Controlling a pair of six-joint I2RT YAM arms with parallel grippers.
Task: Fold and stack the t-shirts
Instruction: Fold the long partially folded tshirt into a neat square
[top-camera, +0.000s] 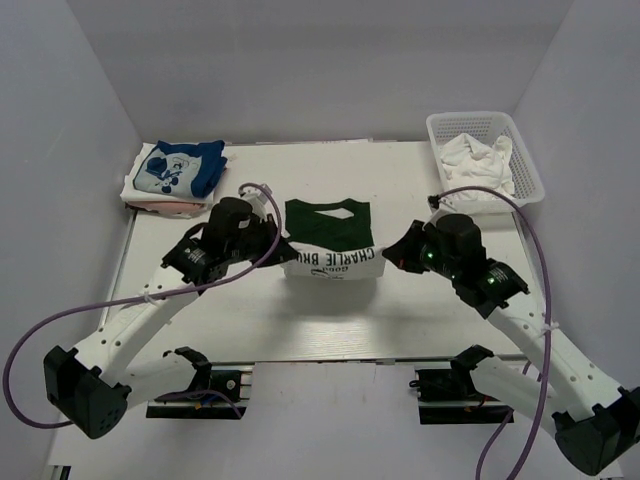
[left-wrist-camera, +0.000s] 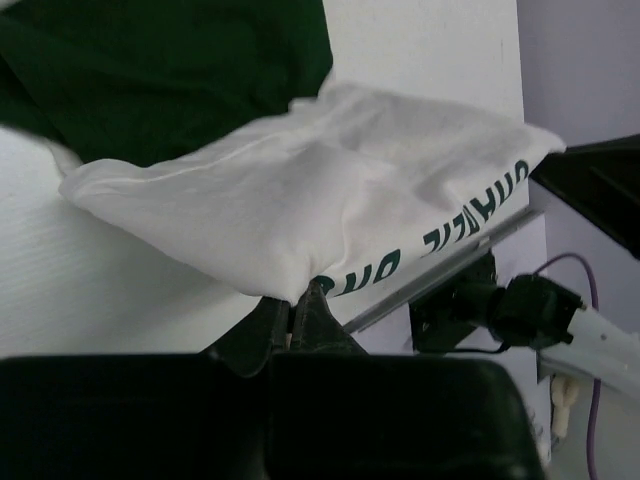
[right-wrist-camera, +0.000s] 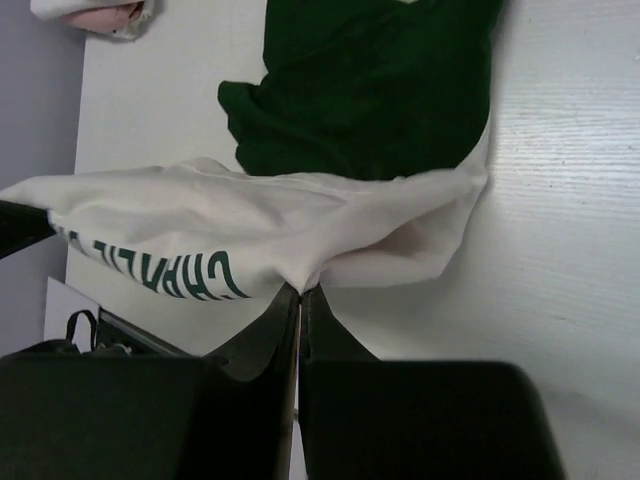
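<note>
My left gripper carries the white cloth outward over the green part's far edge (top-camera: 299, 202) next, then lowers and releases it, since that edge lies outward, still uncovered.
The white and dark green Charlie Brown t-shirt (top-camera: 330, 240) lies mid-table, its near white part lifted between both grippers. My left gripper (top-camera: 282, 245) is shut on the shirt's left near edge; in the left wrist view (left-wrist-camera: 296, 297) the fingers pinch the white cloth (left-wrist-camera: 300, 190). My right gripper (top-camera: 388, 255) is shut on the right near edge; in the right wrist view (right-wrist-camera: 301, 289) the fingers pinch the white fold (right-wrist-camera: 250, 230), the green part (right-wrist-camera: 370, 80) beyond. The white-and-blue cartoon shirt (top-camera: 180, 168) lies folded on the pink one (top-camera: 160, 205) at the far left.
A white basket (top-camera: 528, 160) at the far right holds crumpled white cloth (top-camera: 478, 160). Purple cables loop from both arms. Grey walls stand on three sides of the table (top-camera: 330, 320).
</note>
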